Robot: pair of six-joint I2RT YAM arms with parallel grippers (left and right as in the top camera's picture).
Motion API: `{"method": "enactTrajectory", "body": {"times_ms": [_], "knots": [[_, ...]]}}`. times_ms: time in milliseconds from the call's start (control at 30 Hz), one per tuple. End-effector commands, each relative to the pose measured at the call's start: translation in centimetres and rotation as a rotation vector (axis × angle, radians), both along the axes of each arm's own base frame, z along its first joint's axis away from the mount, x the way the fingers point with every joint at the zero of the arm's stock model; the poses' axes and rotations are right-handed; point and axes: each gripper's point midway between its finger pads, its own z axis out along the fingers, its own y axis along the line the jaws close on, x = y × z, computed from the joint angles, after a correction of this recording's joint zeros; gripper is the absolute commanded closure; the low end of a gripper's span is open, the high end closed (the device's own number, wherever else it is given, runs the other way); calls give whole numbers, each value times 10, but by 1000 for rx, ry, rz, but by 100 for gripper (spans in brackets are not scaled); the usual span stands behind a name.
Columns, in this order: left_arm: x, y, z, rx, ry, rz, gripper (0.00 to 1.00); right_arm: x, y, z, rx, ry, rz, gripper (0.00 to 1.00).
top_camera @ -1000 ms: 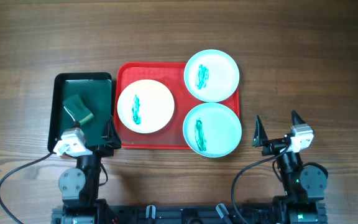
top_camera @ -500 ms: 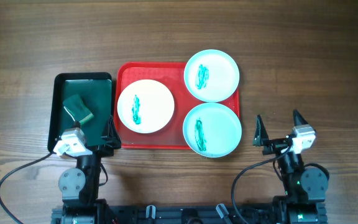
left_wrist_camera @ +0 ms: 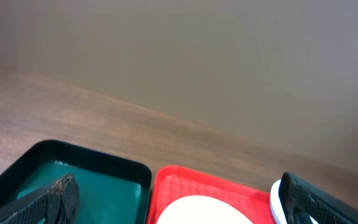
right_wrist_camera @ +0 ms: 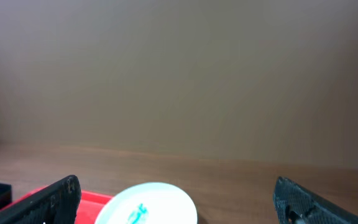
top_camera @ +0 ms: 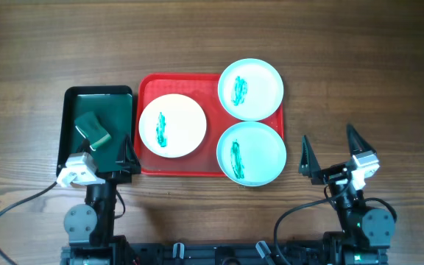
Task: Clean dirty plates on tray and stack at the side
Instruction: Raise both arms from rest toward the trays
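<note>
My right gripper goes left in the overhead view next, then down onto the white plate's rim facing the aqua plates, since bare tray leaves room there.
The red tray (top_camera: 148, 88) sits mid-table. The white plate (top_camera: 172, 125) lies on its left half with a green smear. One pale aqua plate (top_camera: 250, 89) overhangs the tray's far right corner, and another (top_camera: 251, 153) overhangs the near right corner; both are smeared. My left gripper (top_camera: 100, 156) is open and empty over the near end of the dark green tray. My right gripper (top_camera: 327, 143) is open and empty over bare wood, right of the tray. The left wrist view (left_wrist_camera: 176, 180) shows the white plate (left_wrist_camera: 204, 213) and the red tray (left_wrist_camera: 185, 180). The right wrist view (right_wrist_camera: 176, 181) shows an aqua plate (right_wrist_camera: 148, 202).
A black-rimmed dark green tray (top_camera: 120, 103) stands left of the red tray and holds a dark green sponge (top_camera: 93, 129). It also shows in the left wrist view (left_wrist_camera: 98, 180). Bare wooden table lies beyond and to the right of the trays.
Both grippers have risen slightly and their wrists have shifted a little toward the near edge. The plates, trays and sponge have not moved.
</note>
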Motion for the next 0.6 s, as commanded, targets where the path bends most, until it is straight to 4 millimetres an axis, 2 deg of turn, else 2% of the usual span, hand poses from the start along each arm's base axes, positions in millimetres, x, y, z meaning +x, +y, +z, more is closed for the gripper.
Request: {"method": "enactTrajectory", "body": {"times_ms": [0, 100, 200, 300, 367, 467, 533, 567], "knots": [[-10, -3, 47, 0, -38, -12, 0, -7, 6, 41, 15, -45, 41, 0], [-13, -3, 74, -1, 10, -12, 0, -1, 12, 70, 7, -25, 74, 0], [-6, -3, 103, 8, 115, -13, 0, 17, 23, 100, -5, 51, 139, 0], [10, -2, 114, 3, 325, -14, 0, 42, 34, 117, -9, 177, 208, 0], [20, -2, 110, 15, 466, -18, 0, 56, 39, 117, -6, 277, 243, 0], [33, 1, 92, 54, 726, -17, 0, 76, 46, 109, 12, 448, 290, 0], [40, 3, 69, 54, 958, -14, 0, 91, 58, 96, -11, 602, 376, 0], [44, 3, 50, 45, 1098, -17, 0, 100, 60, 85, -5, 710, 396, 0]]}}
